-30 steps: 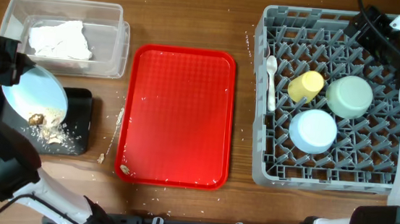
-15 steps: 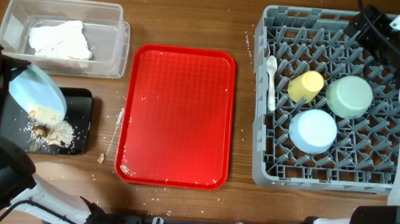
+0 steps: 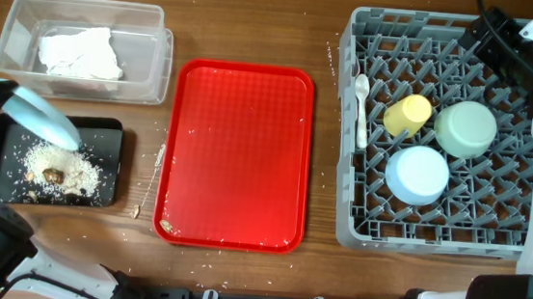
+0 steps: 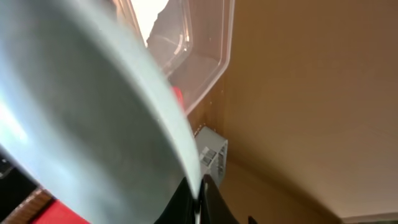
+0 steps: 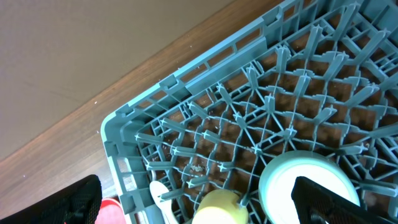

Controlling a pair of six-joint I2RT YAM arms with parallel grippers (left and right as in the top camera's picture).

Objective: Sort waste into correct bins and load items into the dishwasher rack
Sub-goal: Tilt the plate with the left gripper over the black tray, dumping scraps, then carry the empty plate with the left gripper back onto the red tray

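The red serving tray's middle (image 3: pixel 232 139) is empty, so I will move my left gripper to the right in the overhead view, lower the plate (image 3: pixel 45 116) flat onto that spot and let go.
My left gripper (image 3: pixel 1 105) is shut on the rim of the light blue plate (image 3: pixel 45 116), which it holds steeply tilted over the black tray (image 3: pixel 103 136). Brown food scraps and pale crumbs (image 3: pixel 54 172) lie on that tray. In the left wrist view the plate (image 4: pixel 93 124) fills the left side, its edge pinched in my gripper (image 4: pixel 200 200). The clear tub (image 3: pixel 154 57) holds white napkins (image 3: pixel 79 53). In the dishwasher rack (image 3: pixel 357 225) sit a yellow cup (image 3: pixel 408 114), a pale green bowl (image 3: pixel 466 128), a light blue bowl (image 3: pixel 417 174) and a white spoon (image 3: pixel 361 109). My right gripper (image 5: pixel 199 198) hangs open above the rack's far side.
The red serving tray (image 3: pixel 237 157) lies in the middle with a few crumbs at its near left corner. Loose crumbs dot the wood between it and the black tray. The right arm (image 3: pixel 517 55) reaches over the rack's far right corner.
The plate has tipped steeper and shifted left over the black tray. The scraps and crumbs that were on it have slid onto the tray. The right arm has not moved.
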